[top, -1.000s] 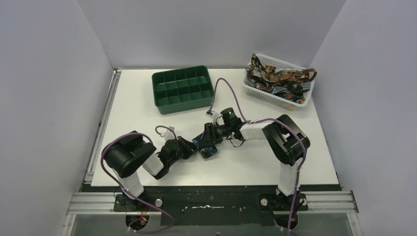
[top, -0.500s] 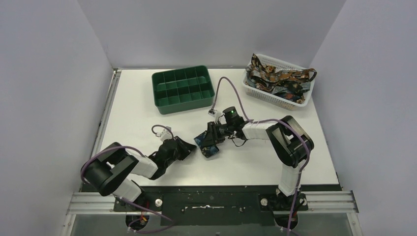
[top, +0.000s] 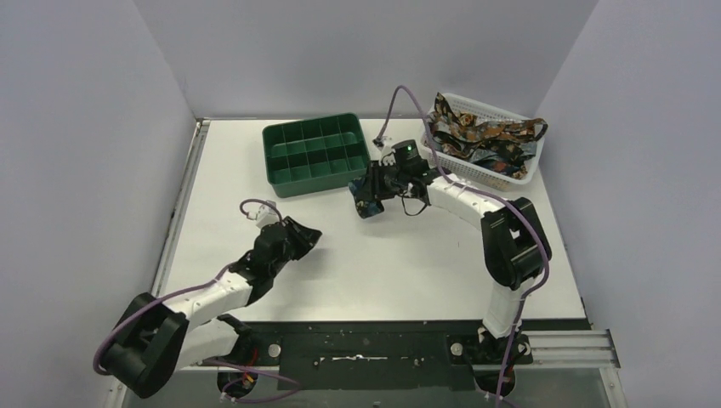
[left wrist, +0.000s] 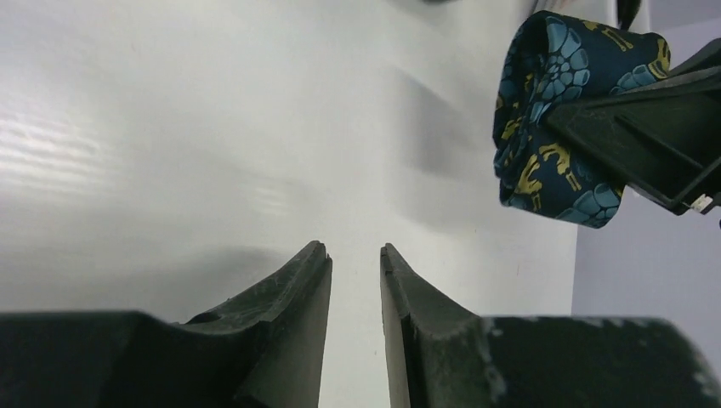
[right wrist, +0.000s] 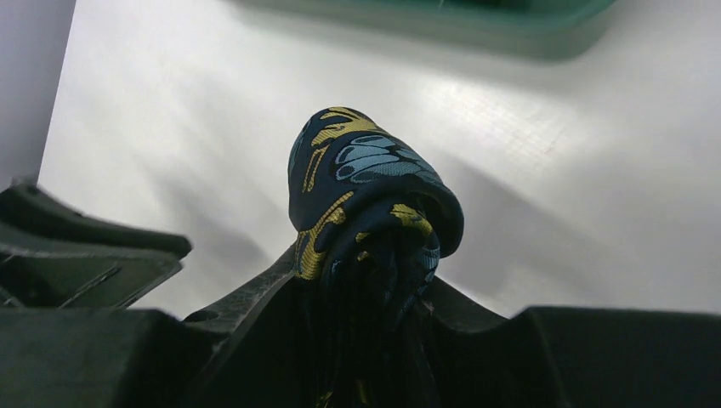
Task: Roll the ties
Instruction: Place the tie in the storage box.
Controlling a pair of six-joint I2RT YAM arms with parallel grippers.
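Observation:
The tray's empty near section by the basket lies outward of my right gripper. So next the gripper should lift over the tray's rim, turn, lower the roll and let go of it.
A rolled tie, navy with blue and yellow pattern, is held in my right gripper, which is shut on it just above the table, off the green tray's front right corner. In the right wrist view the roll sticks out between the jaws of the right gripper. My left gripper is low over the table, to the left of and nearer than the roll, with nothing in it. Its jaws stand a narrow gap apart. The roll shows at the upper right of the left wrist view. Several more ties lie heaped in the basket.
The green compartment tray stands at the back, left of the right gripper, and its edge shows in the right wrist view. The white mesh basket stands at the back right. Purple cables loop over both arms.
My right gripper has carried the rolled tie from the table's middle up and away to beside the green tray. My left arm has let go, drawn back left and stretched out.

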